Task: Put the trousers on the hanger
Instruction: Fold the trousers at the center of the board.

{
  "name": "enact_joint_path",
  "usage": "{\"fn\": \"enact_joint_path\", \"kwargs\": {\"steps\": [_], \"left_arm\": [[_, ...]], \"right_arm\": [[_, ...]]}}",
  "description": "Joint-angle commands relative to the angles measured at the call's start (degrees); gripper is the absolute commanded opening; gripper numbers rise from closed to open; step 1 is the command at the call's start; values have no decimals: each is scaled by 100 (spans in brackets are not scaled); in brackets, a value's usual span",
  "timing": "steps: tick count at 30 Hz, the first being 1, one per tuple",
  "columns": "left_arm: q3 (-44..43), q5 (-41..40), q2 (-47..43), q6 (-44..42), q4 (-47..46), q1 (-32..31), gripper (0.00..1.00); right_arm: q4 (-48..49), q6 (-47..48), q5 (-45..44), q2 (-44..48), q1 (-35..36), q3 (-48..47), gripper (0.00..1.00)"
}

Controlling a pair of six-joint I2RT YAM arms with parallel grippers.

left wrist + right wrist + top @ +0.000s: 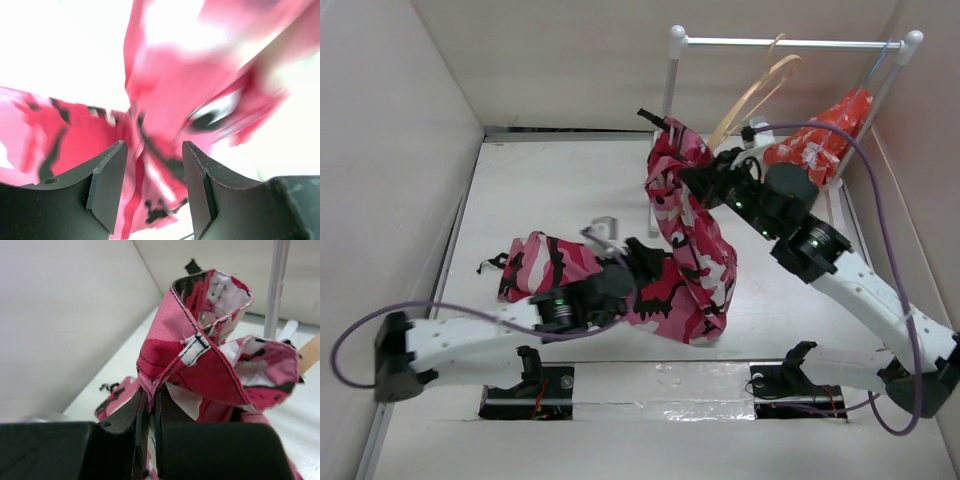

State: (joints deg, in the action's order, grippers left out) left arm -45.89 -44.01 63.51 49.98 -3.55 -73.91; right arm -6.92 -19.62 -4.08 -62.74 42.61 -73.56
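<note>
My right gripper will now bring the waistband edge down to the trousers' flat end [532, 264] [116, 395], which is below it and to its left in the top view, and let go.
The camouflage trousers [690, 250] hang in a long fold, one end lifted and the other end lying on the table at the left [535, 265]. My right gripper [692, 175] is shut on the waistband edge [200, 360] and holds it up beside the rack; its jaws [151, 395] pinch the hem. My left gripper [645, 255] is open low at the hanging fabric, and cloth [170, 100] lies loosely between its spread fingers [107, 185]. The tan wooden hanger [755, 95] hangs on the rail just behind the lifted waistband; a bit of it shows in the right wrist view [311, 347].
A white rack [790, 42] stands at the back right, its pole [277, 285] close to the held fabric. An orange-red floral cloth [820, 140] hangs on its right side. A white foot of the rack [605, 228] lies mid-table. Walls enclose the left, back and right.
</note>
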Motion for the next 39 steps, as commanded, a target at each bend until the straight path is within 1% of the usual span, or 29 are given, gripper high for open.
{"fn": "enact_joint_path", "kwargs": {"steps": [1,2,4,5,8,10,11,13,14,17,18,19,20,21,22,23,24,25,27,29,30,31,32,33,34,35,36,37,39], "left_arm": [[405,-380,-1302,11,784,183,45],[440,-441,-1915,64,1108,236,44],[432,-670,-2472,222,1478,237,42],[397,-757,-2936,275,1872,289,41],[169,-1030,-3667,399,2479,289,39],[-94,-1197,-3915,399,2718,289,38],[-174,-1233,-4107,390,2928,289,37],[-367,-1312,-4241,364,3079,289,37],[-412,-1338,-4328,355,3115,289,36],[-552,-1365,-4356,180,3080,289,36],[-596,-1330,-4338,144,3088,289,36],[-684,-1286,-4312,127,3089,289,36],[-719,-1268,-4259,118,3089,289,36],[-737,-1268,-4241,100,3089,289,36],[-772,-1294,-4241,109,3106,289,36],[-772,-1355,-4250,100,3115,289,36],[-755,-1443,-4267,117,3132,289,36],[-694,-1479,-4302,152,3124,342,36],[-580,-1444,-4355,101,2958,342,37],[-395,-1409,-4277,39,2817,342,37],[-368,-1426,-4207,56,2816,342,38],[-351,-1435,-4128,82,2825,342,38],[-342,-1409,-3927,109,2816,342,38],[-307,-1330,-3812,144,2747,342,38],[-202,-1269,-3697,135,2676,342,39],[-123,-1216,-3435,161,2597,342,39],[-35,-1128,-3293,196,2405,342,39],[149,-1058,-3135,197,2255,342,40],[317,-821,-2652,205,1861,342,40]], "right_arm": [[1095,72,-137,-238,290,-343,0],[1122,116,-250,-360,379,-456,0],[1122,151,-365,-763,572,-606,0],[1149,160,-462,-914,790,-746,0],[1421,142,-637,-1555,1230,-905,0],[1570,125,-752,-1951,1425,-1160,0],[1605,99,-813,-2379,1521,-1239,0],[1780,72,-875,-2847,1794,-1529,0],[1843,107,-928,-3362,1882,-1660,0],[1975,203,-753,-4252,2198,-2424,0],[1940,204,-674,-4873,2277,-2670,0],[1740,186,-665,-5175,2435,-3125,0],[1659,212,-673,-5413,2523,-3303,0],[1641,247,-700,-5607,2611,-3392,2],[1676,274,-743,-5844,2725,-3419,11],[1667,205,-787,-5898,2726,-3367,25],[1667,152,-779,-5899,2726,-3288,58],[1780,116,-761,-5760,2726,-3148,70],[1991,107,-621,-5452,2726,-2482,85],[2238,186,-629,-4820,2665,-1954,85],[2273,212,-708,-4574,2665,-1395,84],[2335,239,-778,-4311,2665,-1076,82],[2388,256,-970,-3751,2665,-716,78],[2440,239,-1103,-3458,2665,-338,57],[2580,178,-1226,-3160,2665,483,44],[2703,30,-1453,-2870,2613,935,31],[2835,-68,-1517,-2336,2534,1358,14],[3002,-173,-1543,-2096,2481,2136,9],[3029,-647,-1692,-1473,2427,2835,0]]}}
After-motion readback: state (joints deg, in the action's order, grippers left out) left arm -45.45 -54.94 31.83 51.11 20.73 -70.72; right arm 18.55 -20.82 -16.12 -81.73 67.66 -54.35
